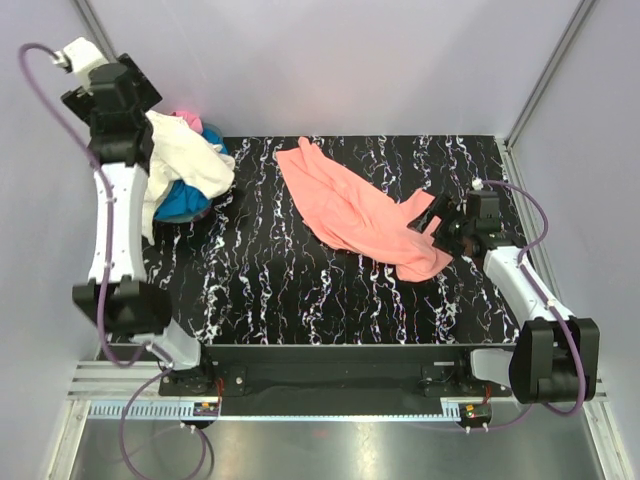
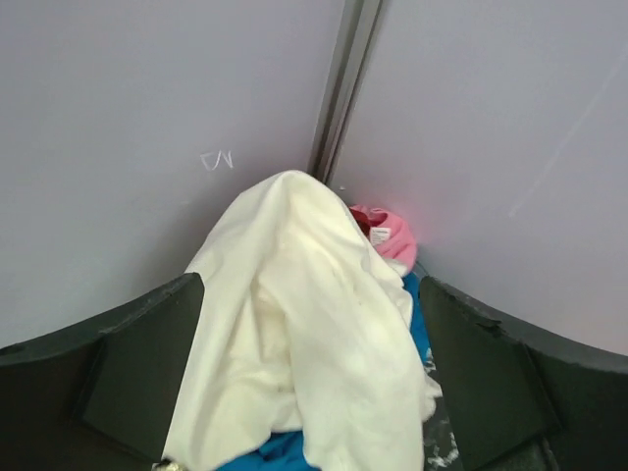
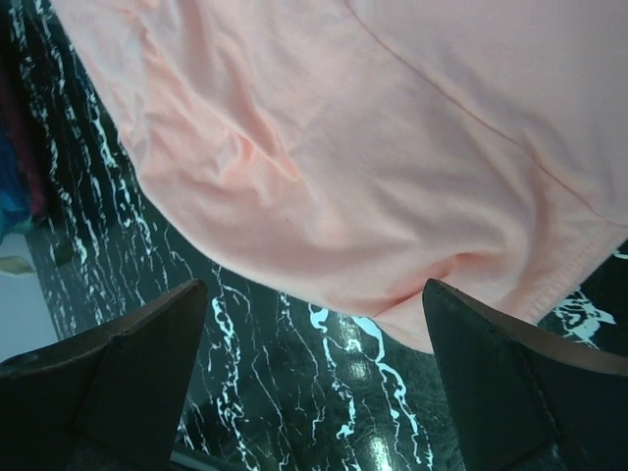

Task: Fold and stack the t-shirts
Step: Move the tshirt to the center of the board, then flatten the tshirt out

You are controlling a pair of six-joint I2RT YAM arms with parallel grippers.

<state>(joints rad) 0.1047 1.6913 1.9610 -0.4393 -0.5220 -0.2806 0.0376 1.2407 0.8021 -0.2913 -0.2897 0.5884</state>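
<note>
My right gripper needs to shift right in the top view over the salmon-pink t-shirt's edge facing the side and lower, as the t-shirt's edge lies below it.
The salmon-pink t-shirt (image 1: 355,210) lies crumpled in a diagonal strip across the middle of the black marbled table (image 1: 300,290). My right gripper (image 1: 438,222) is open at the shirt's right end. In the right wrist view (image 3: 314,289) its fingers straddle the shirt's edge (image 3: 392,177), low over the table. The cream-white t-shirt (image 1: 185,160) is heaped over the bright blue one (image 1: 185,203) and a bit of hot pink (image 1: 188,120) at the back left corner. My left gripper (image 1: 150,138) is open above this heap, with the cream cloth (image 2: 314,324) between its spread fingers (image 2: 147,363).
Grey enclosure walls (image 1: 350,60) stand close behind and beside the table, with a metal corner post (image 2: 343,88) just behind the heap. The table's front edge (image 1: 320,350) runs along the arm bases.
</note>
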